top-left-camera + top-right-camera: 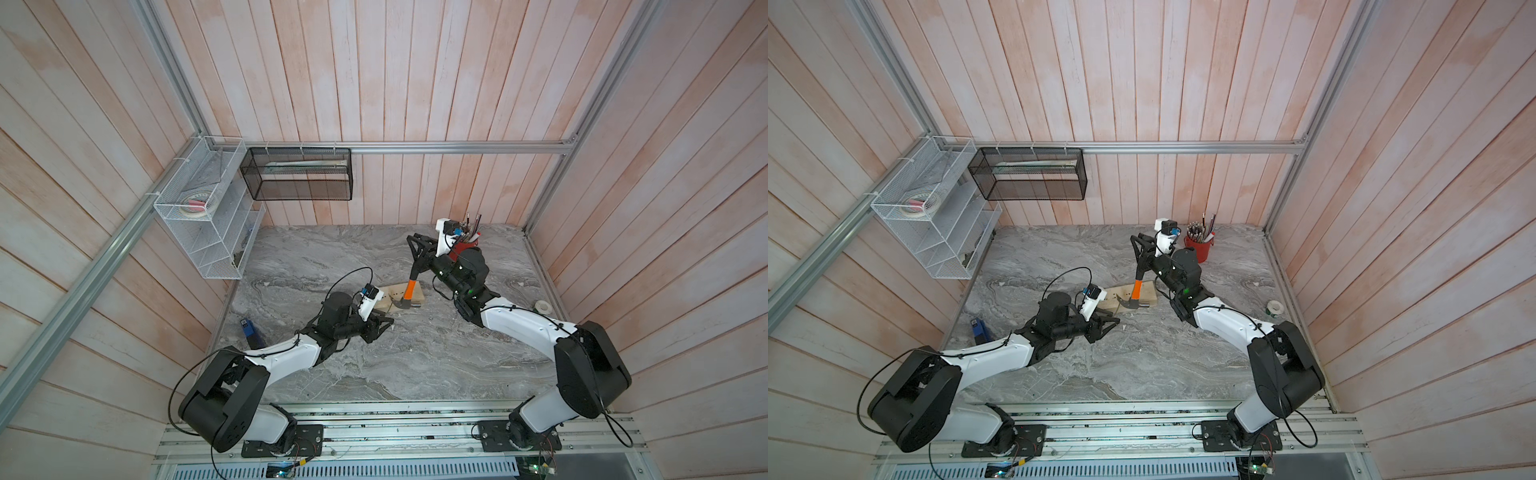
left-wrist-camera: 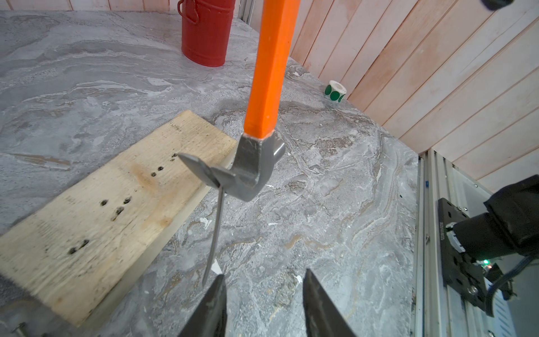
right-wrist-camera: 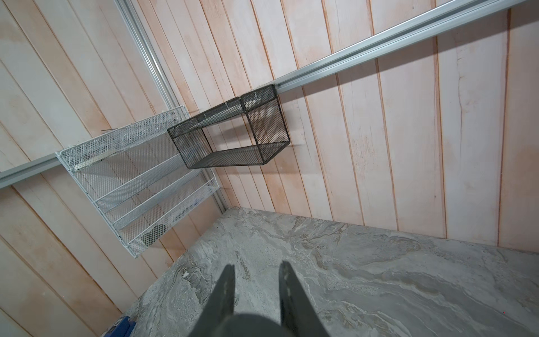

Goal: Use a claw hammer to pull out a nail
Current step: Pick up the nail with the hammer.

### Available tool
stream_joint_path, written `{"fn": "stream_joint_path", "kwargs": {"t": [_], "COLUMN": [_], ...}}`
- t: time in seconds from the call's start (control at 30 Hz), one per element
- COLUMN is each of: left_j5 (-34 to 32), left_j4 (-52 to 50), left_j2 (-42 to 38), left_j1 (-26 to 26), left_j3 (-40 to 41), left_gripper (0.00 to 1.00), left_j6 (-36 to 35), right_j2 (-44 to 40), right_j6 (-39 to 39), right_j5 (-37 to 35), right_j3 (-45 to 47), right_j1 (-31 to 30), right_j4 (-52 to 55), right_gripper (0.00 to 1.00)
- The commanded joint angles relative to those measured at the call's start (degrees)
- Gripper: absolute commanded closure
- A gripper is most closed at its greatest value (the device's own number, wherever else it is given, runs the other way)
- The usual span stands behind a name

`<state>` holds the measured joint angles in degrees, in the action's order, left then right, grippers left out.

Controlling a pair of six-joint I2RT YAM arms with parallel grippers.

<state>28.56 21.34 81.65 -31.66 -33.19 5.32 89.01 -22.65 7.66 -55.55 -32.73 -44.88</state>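
Note:
The nail's body (image 2: 214, 235) hangs just ahead, beside the fingertip nearer the board, so next I should ease my left gripper toward the hammer's silver claw and close around the nail's body.
My right gripper (image 1: 417, 245) (image 3: 257, 265) is shut on the black lower handle of the claw hammer (image 1: 410, 287) (image 1: 1135, 289), which hangs head down over the wooden board (image 1: 419, 293) (image 2: 102, 221). The handle's end shows between the finger bases in the right wrist view. The nail (image 2: 215, 233) hangs free of the board, caught in the silver claw (image 2: 201, 170), with its tip just beside one of my left fingertips (image 2: 221, 281). My left gripper (image 2: 264, 277) (image 1: 386, 326) is open just in front of the board, with only tabletop between its fingers.
A red pot of pencils (image 1: 1200, 249) (image 2: 207, 32) stands behind the right arm. A roll of green stickers (image 2: 334, 91) lies near the right wall, and a blue object (image 1: 248, 330) by the left wall. A white mesh rack (image 1: 208, 208) and a black mesh basket (image 1: 299, 174) hang on the walls.

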Motion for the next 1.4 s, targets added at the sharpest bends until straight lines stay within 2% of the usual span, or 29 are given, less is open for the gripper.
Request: {"fn": "stream_joint_path", "kwargs": {"t": [0.0, 0.37, 0.43, 0.5, 0.77, 1.03, 1.13, 1.23, 1.37], "left_j5": [-1.34, -0.52, -0.2, 0.94, 2.59, 7.2, 10.6, 12.44, 15.18], "left_j4": [0.76, 4.23, 4.23, 4.64, 6.25, 8.65, 10.61, 10.54, 7.17], "left_j2": [2.23, 7.94, 8.47, 8.71, 8.67, 8.0, 7.48, 7.06, 7.14], "left_j1": [-0.06, 0.0, -0.07, -0.04, 0.02, 1.01, 1.81, 2.4, 2.44], "left_j3": [-1.7, -5.22, -5.5, -5.58, -4.53, -3.49, -2.58, -2.22, -3.38], "left_gripper": [0.56, 0.57, 0.63, 0.73, 0.99, 1.0, 1.0, 1.0, 1.0], "left_j6": [-2.34, -1.37, -1.37, -1.37, -1.37, 1.39, 2.05, 1.53, 0.01], "right_j2": [-1.39, -1.74, -1.78, -1.76, -2.09, -3.9, -5.48, -6.9, -8.41], "right_j6": [-2.42, -3.55, -3.95, -4.32, -5.82, 0.94, 3.63, 2.89, 8.28], "right_j5": [1.61, 4.22, 4.81, 4.82, 5.87, 5.18, 8.56, 15.61, 19.18], "right_j3": [-2.91, -2.57, -2.41, -2.11, -1.08, 1.6, 4.13, 6.08, 5.39], "right_j1": [0.26, 0.56, 0.65, 0.83, 2.06, 2.33, 3.16, 5.65, 6.11], "right_j4": [-2.94, -1.09, -1.24, -1.58, -2.68, -1.0, -2.33, -4.06, 1.52], "right_gripper": [1.0, 1.0, 1.0, 1.0, 1.0, 1.0, 1.0, 1.0, 1.0]}}
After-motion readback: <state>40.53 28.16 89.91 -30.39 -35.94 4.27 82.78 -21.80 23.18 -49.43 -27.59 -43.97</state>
